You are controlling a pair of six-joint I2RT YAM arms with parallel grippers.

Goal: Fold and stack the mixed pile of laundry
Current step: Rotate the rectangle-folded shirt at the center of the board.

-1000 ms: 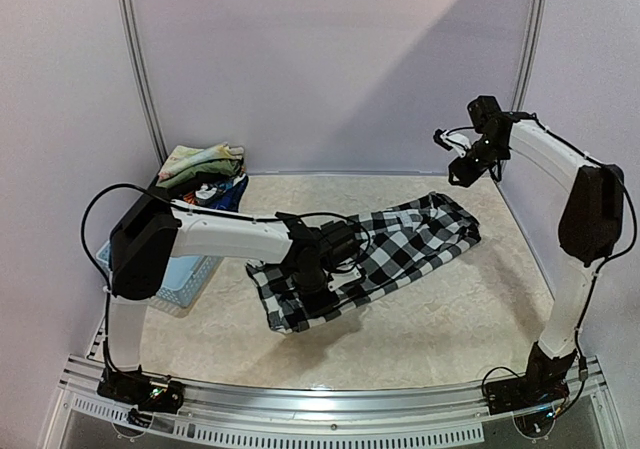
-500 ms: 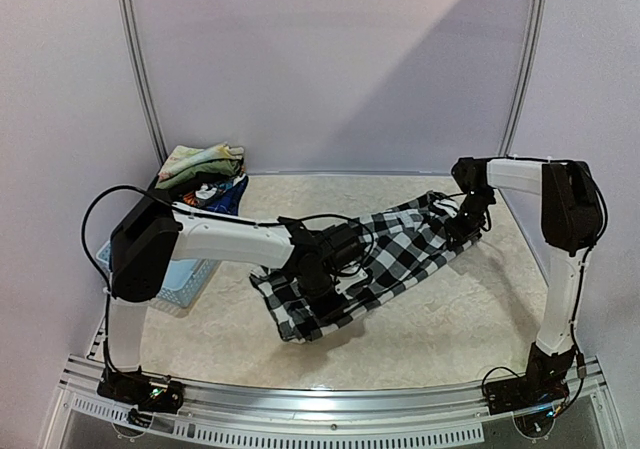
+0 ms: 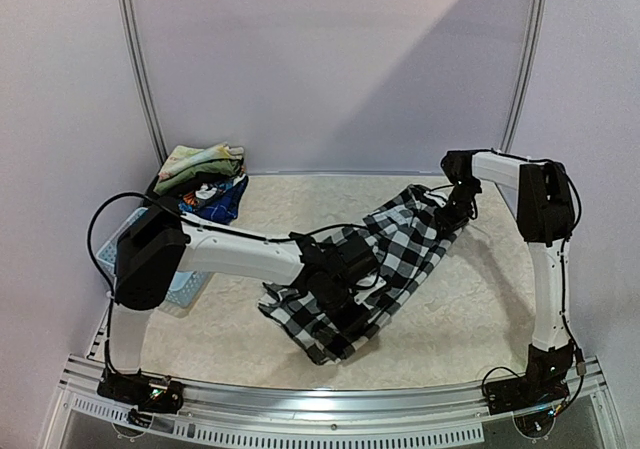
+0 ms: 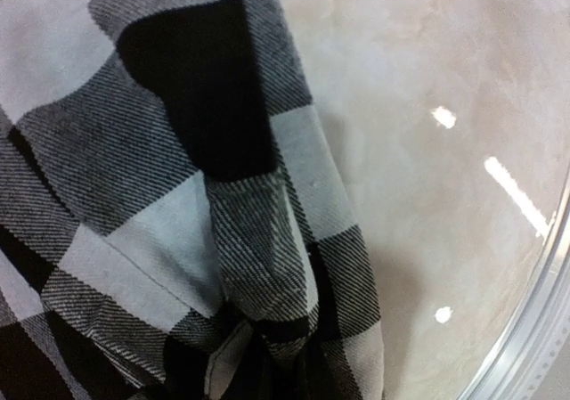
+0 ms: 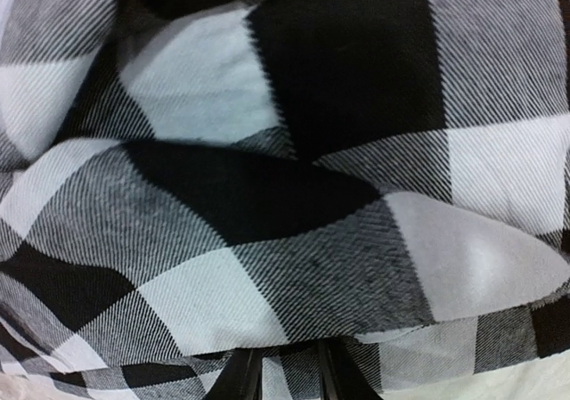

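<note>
My left gripper moves to the right in the top view next, over the bare tabletop beside the shirt, and releases, because the cloth lies slantwise.
The black-and-white checked shirt [image 3: 400, 244] stretches across the table's middle, held between both arms. My left gripper [image 3: 348, 297] is shut on the shirt's near end, where the cloth [image 4: 267, 338] bunches at the bottom of the left wrist view and hides the fingers. My right gripper [image 3: 448, 219] is shut on the far end, its dark fingertips [image 5: 240, 378] pinching a fold of checked cloth [image 5: 294, 266]. More of the laundry pile sits at the back left: a pale floral cloth [image 3: 200, 159] on top of a dark blue printed piece [image 3: 218, 199].
A light blue perforated basket [image 3: 188, 279] stands empty at the left edge, under the left arm and in front of those garments. The metal front rail [image 3: 330, 409] bounds the near side. The beige tabletop [image 3: 480, 309] shows to the right of the shirt.
My right gripper came down from above onto the shirt's far end and closed on it. My left gripper closed and pulled the near end toward the front right.
</note>
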